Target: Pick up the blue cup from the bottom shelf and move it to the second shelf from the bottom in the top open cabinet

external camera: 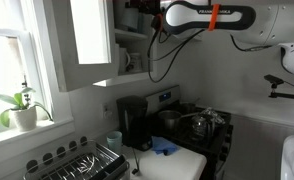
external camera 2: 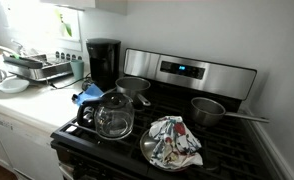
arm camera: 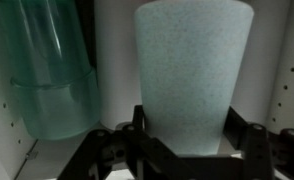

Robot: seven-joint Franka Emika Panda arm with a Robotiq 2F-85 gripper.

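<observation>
My gripper should move outward next, deeper into the cabinet, and put the blue cup beside the green glasses, because the gap by the cabinet's side is empty.
In the wrist view the pale blue speckled cup (arm camera: 192, 70) stands upright between my gripper's two black fingers (arm camera: 185, 135). The fingers press against its lower sides, so the gripper is shut on it. White cabinet back and side walls surround it. In an exterior view the arm (external camera: 212, 17) reaches into the open upper cabinet (external camera: 127, 45), and the gripper (external camera: 139, 15) is inside near the top; the cup shows just under it. The arm is out of the second exterior view.
A stack of translucent green glasses (arm camera: 52, 75) stands close to the cup's left. The cabinet door (external camera: 87, 40) hangs open. Below are a coffee maker (external camera: 134, 122), a dish rack (external camera: 77, 163) and a stove (external camera 2: 187, 110) with a glass kettle (external camera 2: 114, 115) and pots.
</observation>
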